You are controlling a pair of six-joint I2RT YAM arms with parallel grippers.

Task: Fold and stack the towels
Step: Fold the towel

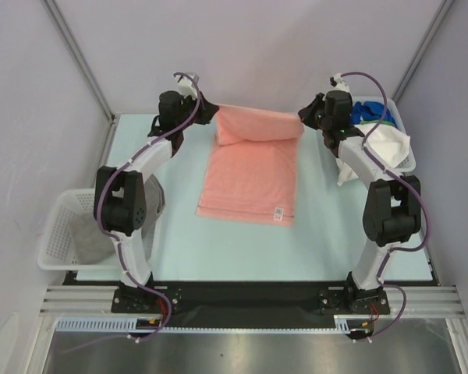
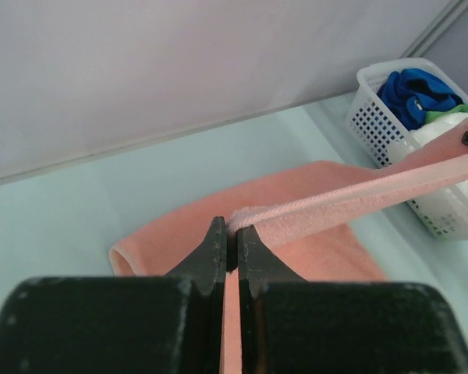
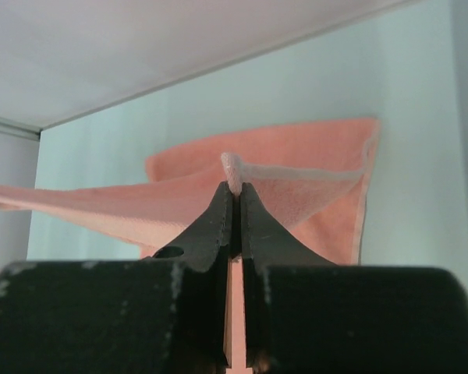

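Note:
The left gripper moves back and down next and releases the pink towel's hem at the near corner beside the grey towel. That corner lies below and back from it.
A salmon pink towel [image 1: 249, 175] lies lengthwise on the table, its far edge lifted and stretched taut between both grippers. My left gripper [image 1: 214, 114] is shut on the far left corner; in the left wrist view [image 2: 235, 230] the hem [image 2: 359, 204] runs off to the right. My right gripper [image 1: 303, 117] is shut on the far right corner, also seen in the right wrist view [image 3: 233, 187]. A grey towel [image 1: 101, 241] lies in the left basket. Blue [image 1: 366, 111], green [image 1: 390, 121] and white [image 1: 386, 148] towels sit in the right basket.
A white lattice basket [image 1: 58, 234] stands at the table's left edge beside the left arm. Another white lattice basket [image 1: 402, 125] stands at the far right, close to the right arm; it shows in the left wrist view [image 2: 378, 117]. The enclosure's back wall is just behind the grippers.

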